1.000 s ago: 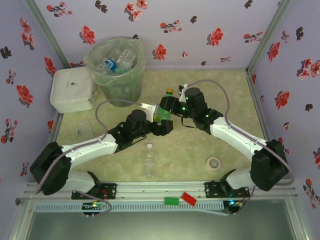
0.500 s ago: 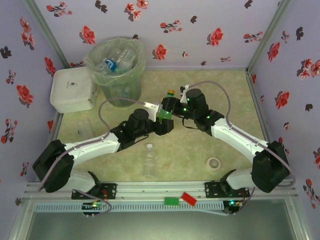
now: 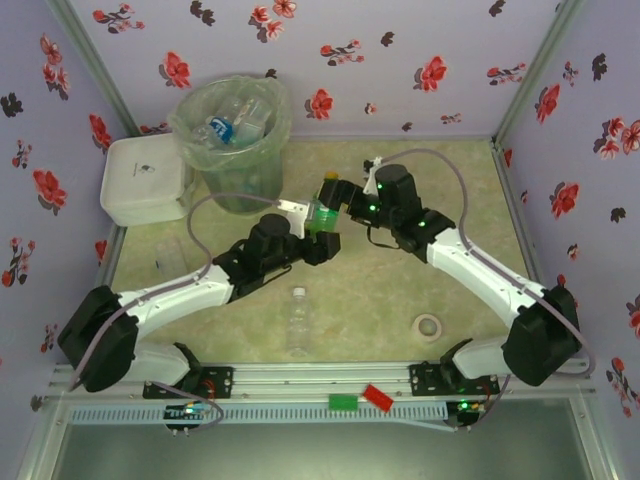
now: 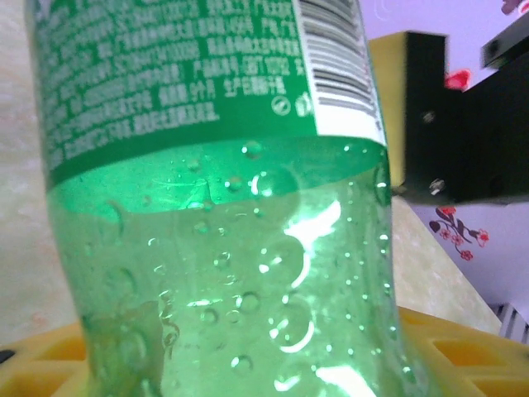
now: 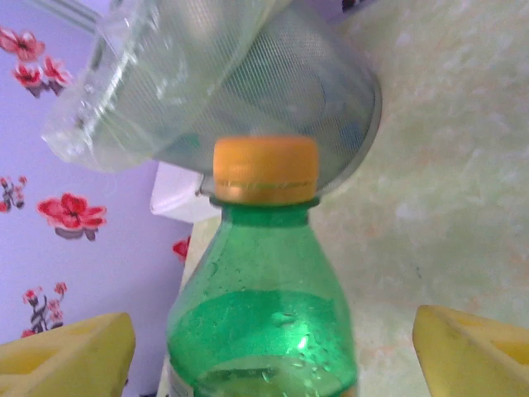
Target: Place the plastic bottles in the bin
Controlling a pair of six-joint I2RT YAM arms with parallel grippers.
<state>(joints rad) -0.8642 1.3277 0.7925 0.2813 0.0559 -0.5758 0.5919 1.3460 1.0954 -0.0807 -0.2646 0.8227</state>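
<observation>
The green bottle (image 3: pixel 322 212) should be lifted by my left gripper and carried outward over the bin's opening (image 3: pixel 232 116), where bottles are inside, so I can let go of it there.
A green plastic bottle (image 3: pixel 322 212) with a yellow-orange cap (image 5: pixel 265 169) hangs above the table's middle. My left gripper (image 3: pixel 308 218) is shut on its lower body, and the bottle's wet green wall (image 4: pixel 215 248) stands right against the left wrist camera. My right gripper (image 3: pixel 342 195) is open around the bottle's neck end. Its yellow fingertips (image 5: pixel 66 356) stand well clear on either side. The bin (image 3: pixel 275 130), lined with a clear bag, stands at the back left with bottles (image 3: pixel 225 125) inside. A clear bottle (image 3: pixel 297 320) lies on the table near the front.
A white lidded box (image 3: pixel 145 180) sits left of the bin against the wall. A tape roll (image 3: pixel 430 326) lies at the front right. Small red (image 3: pixel 377 397) and green (image 3: pixel 343 402) blocks rest on the front rail. Flowered walls enclose three sides.
My left gripper has closed on the green bottle. The right gripper has let go, opened and drawn back a little. The bottle has shifted slightly toward the bin.
</observation>
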